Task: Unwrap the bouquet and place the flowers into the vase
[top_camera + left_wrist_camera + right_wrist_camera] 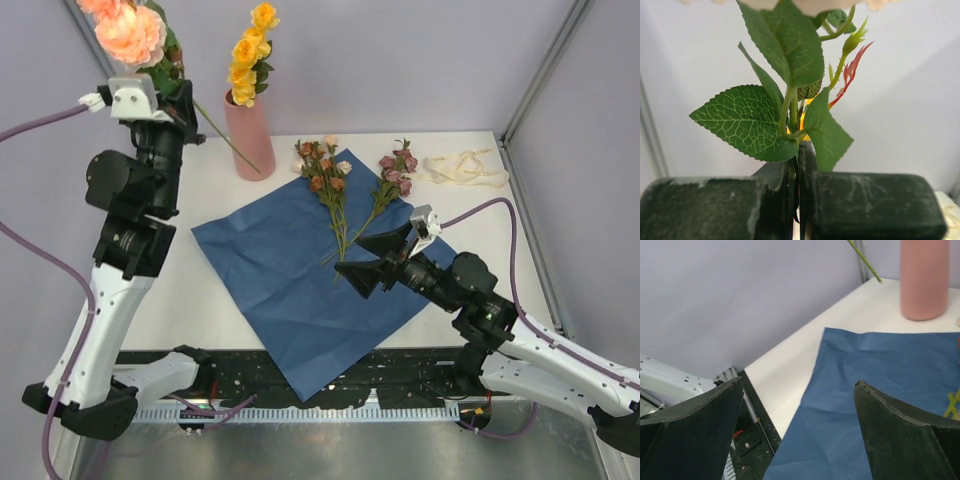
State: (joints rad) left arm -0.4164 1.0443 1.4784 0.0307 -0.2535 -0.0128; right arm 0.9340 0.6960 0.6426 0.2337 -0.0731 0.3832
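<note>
The lower end of the stem is below the vase's rim. My left gripper will lift it over the vase's opening next and then lower it.
The salmon-pink vase (250, 135) stands at the back of the table with a yellow flower (250, 55) in it. My left gripper (172, 82) is raised at the back left, shut on the leafy stem (792, 107) of a peach-pink rose (130, 35). The stem's lower end slants down beside the vase. The bouquet is undone: its blue paper (300, 280) lies flat, with a rust sprig (325, 180) and a mauve sprig (395, 175) on its far corner. My right gripper (375, 260) hovers open over the paper (865, 390), near the sprigs' stem ends, holding nothing.
The cream ribbon (465, 170) lies loose at the back right of the table. Grey enclosure walls and metal posts close in the back and sides. The arms' black base rail (330, 385) runs along the near edge.
</note>
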